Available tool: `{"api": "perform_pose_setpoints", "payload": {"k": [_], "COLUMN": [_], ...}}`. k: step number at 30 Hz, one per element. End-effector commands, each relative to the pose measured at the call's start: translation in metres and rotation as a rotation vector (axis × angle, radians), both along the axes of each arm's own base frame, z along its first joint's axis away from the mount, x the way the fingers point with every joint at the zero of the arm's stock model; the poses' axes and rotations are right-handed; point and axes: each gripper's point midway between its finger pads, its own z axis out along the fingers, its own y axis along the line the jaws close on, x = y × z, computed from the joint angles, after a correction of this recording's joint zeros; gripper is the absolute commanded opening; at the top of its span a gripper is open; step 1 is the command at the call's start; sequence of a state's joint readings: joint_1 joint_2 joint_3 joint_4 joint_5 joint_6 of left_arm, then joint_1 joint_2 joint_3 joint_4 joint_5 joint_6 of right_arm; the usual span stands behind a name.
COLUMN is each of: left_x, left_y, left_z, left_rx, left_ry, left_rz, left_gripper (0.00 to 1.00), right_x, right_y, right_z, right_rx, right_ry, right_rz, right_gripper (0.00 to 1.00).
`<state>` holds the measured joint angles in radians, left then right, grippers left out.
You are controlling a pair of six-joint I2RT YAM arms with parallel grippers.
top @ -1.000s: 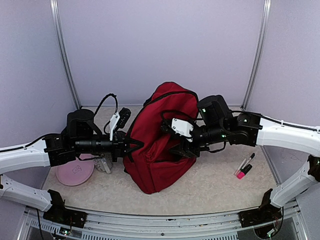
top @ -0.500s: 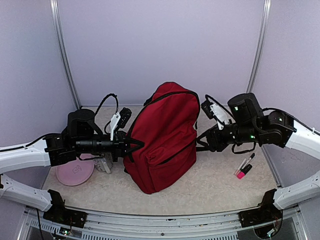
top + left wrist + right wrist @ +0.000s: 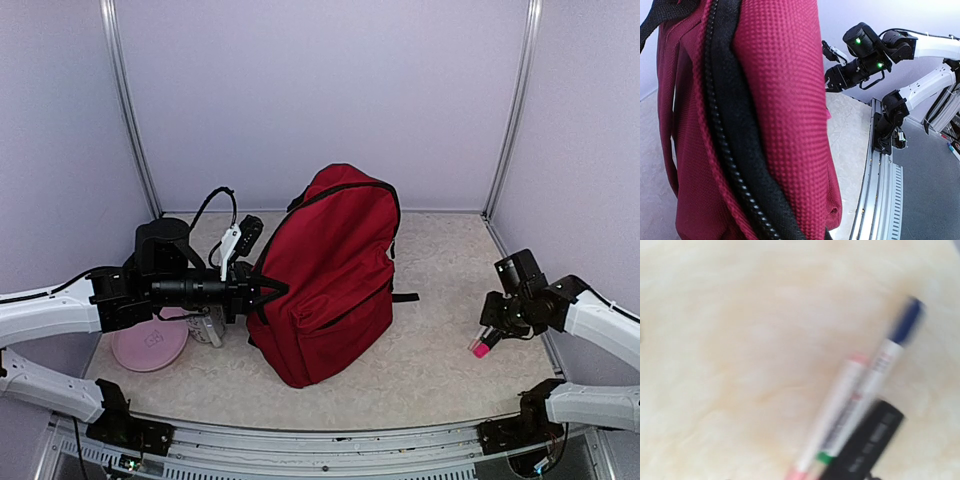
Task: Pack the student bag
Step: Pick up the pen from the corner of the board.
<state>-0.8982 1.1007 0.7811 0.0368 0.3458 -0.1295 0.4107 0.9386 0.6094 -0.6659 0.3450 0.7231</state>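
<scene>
The black marker (image 3: 867, 442) lies slanted below the open, empty fingers of the robot's right gripper, so the right gripper will move down, turn onto the marker's black body and close.
The student bag (image 3: 330, 270), a big dark red backpack with black zippers, stands upright mid-table. My left gripper (image 3: 272, 290) is shut on the bag's left edge by the zipper. In the left wrist view the bag's fabric and zipper (image 3: 740, 150) fill the left and middle of the frame and hide the fingers. My right gripper (image 3: 494, 325) hangs low over a cluster of pens at the right, open, with nothing between the jaws. The blurred right wrist view shows a white marker with pink ends (image 3: 840, 425), a blue-capped pen (image 3: 892, 347) and a black marker (image 3: 867, 442). The pink marker tip (image 3: 481, 349) and the ends of the white pens show from above.
A pink round dish (image 3: 150, 346) and a small grey pouch (image 3: 208, 328) lie under my left arm. Metal corner posts and lilac walls enclose the table. A metal rail (image 3: 880, 190) runs along the near edge.
My right arm has drawn back from the bag's front, swung right and dropped down over the pens. The left arm and the bag have not moved.
</scene>
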Motion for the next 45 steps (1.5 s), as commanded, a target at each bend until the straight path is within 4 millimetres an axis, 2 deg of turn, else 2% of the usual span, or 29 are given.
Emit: {"api": "perform_pose_setpoints", "payload": {"k": [1,4,6,13,19,35,40,45], "left_x": [0.002,0.0,0.0,0.001,0.001,0.0,0.001,0.0], "left_y": [-0.002,-0.003,-0.003,-0.003,-0.003,-0.003,-0.002,-0.002], "left_z": [0.013,0.014,0.014,0.014,0.014,0.015,0.016,0.017], "left_rx": [-0.026,-0.029,-0.03,-0.03,-0.029,-0.032,-0.033,-0.035], "left_ry": [-0.016,-0.013,-0.011,-0.014,-0.015,-0.016,-0.017,-0.018], "left_rz": [-0.006,-0.014,-0.013,-0.011,-0.012,-0.014,-0.012,-0.014], "left_gripper": [0.0,0.0,0.0,0.0,0.0,0.0,0.0,0.0], "right_x": [-0.013,-0.026,-0.028,-0.017,-0.019,-0.016,-0.018,-0.021], "right_y": [-0.019,-0.027,-0.028,-0.027,-0.037,-0.028,-0.025,-0.019], "right_z": [-0.028,-0.047,-0.052,-0.057,-0.071,-0.09,-0.091,-0.093], "right_rx": [0.157,0.155,0.154,0.152,0.094,0.118,0.129,0.154], "right_ry": [0.04,0.107,0.122,0.116,0.189,0.218,0.22,0.221], "right_rz": [-0.262,-0.333,-0.341,-0.331,-0.343,-0.266,-0.25,-0.21], "right_gripper": [0.6,0.55,0.54,0.57,0.59,0.55,0.45,0.27]}}
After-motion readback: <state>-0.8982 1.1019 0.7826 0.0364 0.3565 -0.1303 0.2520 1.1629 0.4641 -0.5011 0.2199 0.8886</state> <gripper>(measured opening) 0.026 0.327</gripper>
